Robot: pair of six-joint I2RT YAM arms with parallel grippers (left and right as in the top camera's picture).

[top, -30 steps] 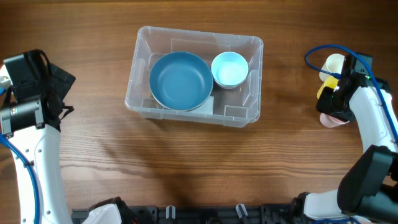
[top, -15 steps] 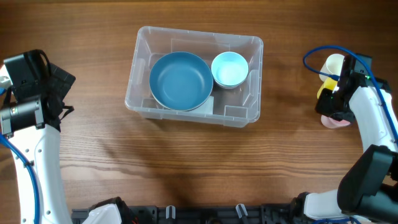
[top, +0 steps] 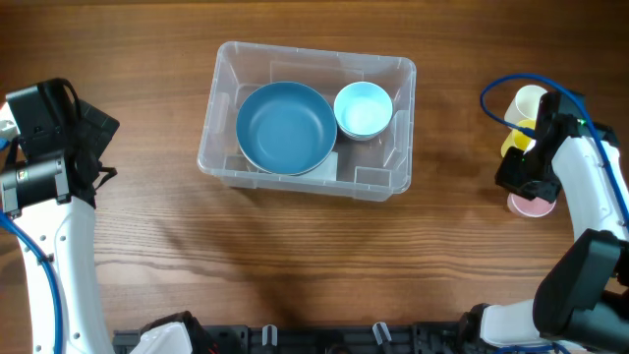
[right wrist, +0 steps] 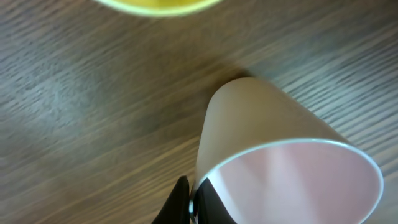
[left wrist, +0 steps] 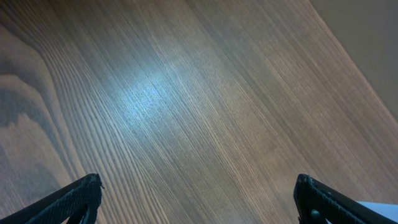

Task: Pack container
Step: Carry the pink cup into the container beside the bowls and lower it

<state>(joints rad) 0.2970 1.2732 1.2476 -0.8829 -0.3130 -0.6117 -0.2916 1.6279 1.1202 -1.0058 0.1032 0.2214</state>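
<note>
The robot's right gripper will rise, move left in the overhead view, lower there and release the cup, because the container's bottom lies bare beside the small bowl's near edge.
The clear plastic container (top: 314,51) stands at the table's back middle, holding a large blue bowl (top: 286,128) and a small pale blue bowl (top: 363,108). My right gripper (top: 521,185) is at the far right, shut on the rim of a pink cup (top: 534,205). In the right wrist view the fingers (right wrist: 191,200) pinch the cup's wall (right wrist: 280,137), one inside and one outside. My left gripper (left wrist: 199,193) is open and empty over bare wood at the far left (top: 96,138).
A yellow cup (top: 513,143) and a cream cup (top: 529,100) stand just behind the pink cup, close to the right arm. The yellow cup's edge shows at the top of the right wrist view (right wrist: 155,5).
My right gripper has shifted a little toward the table's front with the pink cup in it. The left arm and the container have not moved.
</note>
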